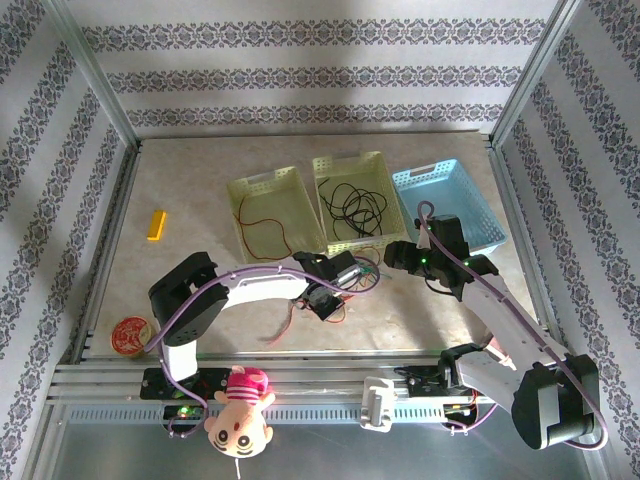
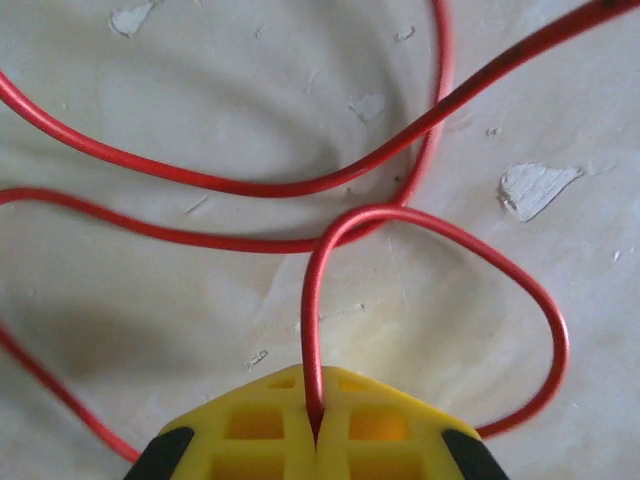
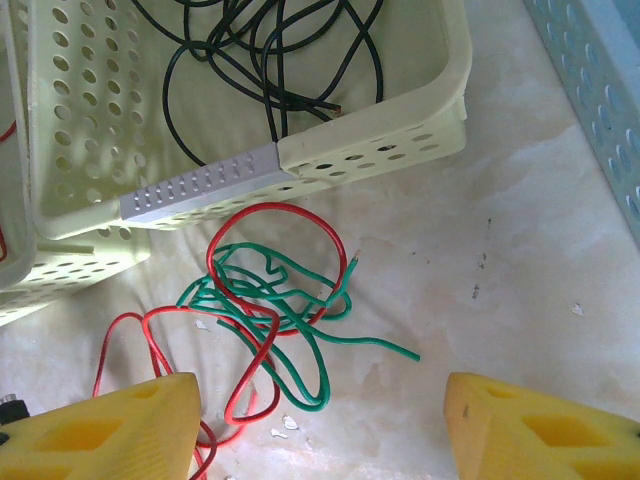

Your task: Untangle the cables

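Note:
The basket with the other red cable (image 1: 275, 213) stands outward of my left gripper, so the gripper will next move up and outward to release the loop over it.
A tangle of green cable (image 3: 300, 330) and red cable (image 3: 325, 230) lies on the table just in front of the middle basket (image 3: 360, 150). My right gripper (image 3: 320, 430) hovers over it, open, with nothing between its yellow fingers (image 3: 100, 430). My left gripper (image 2: 316, 425) is shut on a loop of the red cable (image 2: 318, 300), which curls away over the tabletop. From above, the left gripper (image 1: 325, 300) and the right gripper (image 1: 395, 255) flank the tangle (image 1: 360, 278). Black cables (image 1: 350, 205) lie coiled in the middle basket. Another red cable (image 1: 262, 228) lies in the left basket (image 1: 240, 190).
A light blue basket (image 1: 470, 190) stands right of the middle one. A yellow block (image 1: 156, 225) lies at the left, a round red disc (image 1: 130, 335) near the left front edge, and a doll (image 1: 240, 420) on the front rail.

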Tool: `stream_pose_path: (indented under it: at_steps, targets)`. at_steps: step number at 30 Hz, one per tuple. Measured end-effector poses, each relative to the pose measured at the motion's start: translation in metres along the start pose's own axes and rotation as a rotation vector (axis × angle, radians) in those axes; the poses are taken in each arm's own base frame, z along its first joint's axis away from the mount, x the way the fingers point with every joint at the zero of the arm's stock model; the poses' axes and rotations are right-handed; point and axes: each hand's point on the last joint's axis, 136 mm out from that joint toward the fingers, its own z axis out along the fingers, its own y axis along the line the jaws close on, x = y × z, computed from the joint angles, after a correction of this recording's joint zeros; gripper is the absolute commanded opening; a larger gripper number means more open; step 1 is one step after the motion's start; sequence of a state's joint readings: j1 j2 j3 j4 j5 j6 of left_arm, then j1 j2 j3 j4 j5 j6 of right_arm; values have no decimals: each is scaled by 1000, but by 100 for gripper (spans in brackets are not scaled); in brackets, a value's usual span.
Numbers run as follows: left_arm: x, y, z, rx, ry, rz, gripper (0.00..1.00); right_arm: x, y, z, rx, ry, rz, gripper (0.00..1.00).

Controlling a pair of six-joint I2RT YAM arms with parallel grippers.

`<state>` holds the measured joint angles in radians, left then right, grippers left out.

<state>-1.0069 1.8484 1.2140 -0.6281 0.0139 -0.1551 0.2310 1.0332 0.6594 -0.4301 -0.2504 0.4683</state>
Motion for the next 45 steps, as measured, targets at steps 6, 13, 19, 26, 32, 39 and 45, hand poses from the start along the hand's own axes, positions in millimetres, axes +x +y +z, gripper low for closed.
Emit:
stream_pose_path:
  at_steps: [6,13,19,26,32,39,45]
  targets:
    - [-35,8,-58,-34,-210,29,0,0,0,0,1,0,0,65]
    - [-91,39,-238,-142,-833,-20,0,0,0,0,1,0,1,65]
    - [-104,71,-311,-283,-1058,-102,0,0,-1,1,2,4,2,65]
    - [-106,139,-299,-397,-1020,-258,0,2,0,2,-4,11,2,65]
    - [-91,196,-262,-425,-958,-440,0,4,4,2,-26,23,2,65]
    - [-67,222,-178,-430,-785,-540,0,9,13,3,-49,42,-20,65]
    - [-64,222,-155,-403,-739,-561,71,12,14,3,-51,50,-24,66]
